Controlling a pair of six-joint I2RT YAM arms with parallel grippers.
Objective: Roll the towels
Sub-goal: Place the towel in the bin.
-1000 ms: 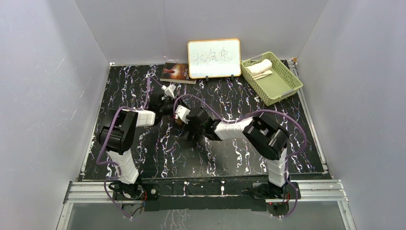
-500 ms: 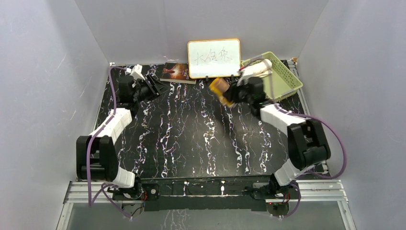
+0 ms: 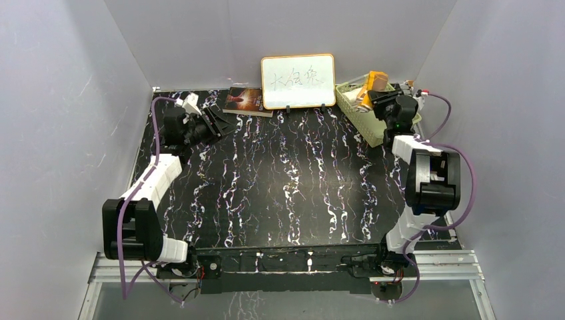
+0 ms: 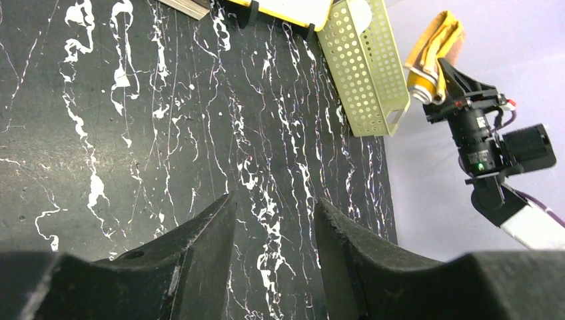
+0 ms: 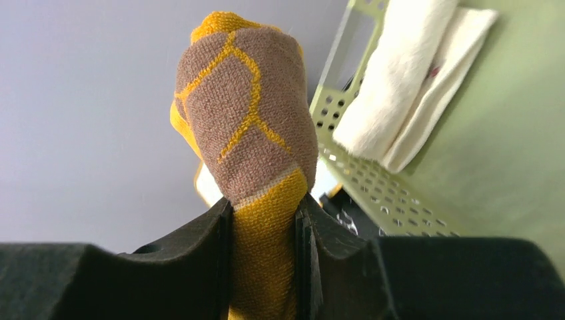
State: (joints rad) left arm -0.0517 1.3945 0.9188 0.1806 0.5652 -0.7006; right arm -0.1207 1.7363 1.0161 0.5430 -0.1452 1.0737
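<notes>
My right gripper holds the orange-yellow towel [image 3: 375,82]. I will lower it next into the green basket, down beside the cream-white towel.
My right gripper [image 3: 378,93] is shut on the rolled orange-yellow towel [image 3: 375,82], which has a brown patch, and holds it up over the green basket [image 3: 390,128] at the back right. In the right wrist view the orange-yellow towel [image 5: 253,127] stands up between the fingers [image 5: 206,260]. The cream-white towel [image 5: 406,80] lies rolled inside the basket [image 5: 506,147]. My left gripper [image 3: 214,122] is open and empty at the back left, above the table; in the left wrist view it [image 4: 274,207] shows only the marbled tabletop between its fingers.
A white board with an orange frame [image 3: 298,81] stands at the back middle. A dark book [image 3: 248,101] lies left of it. Grey walls close in the table on three sides. The black marbled tabletop [image 3: 286,180] spans the middle.
My right gripper has carried the orange-yellow towel from the table's middle to the back right, over the basket. My left arm swung to the back left and has since stayed there.
</notes>
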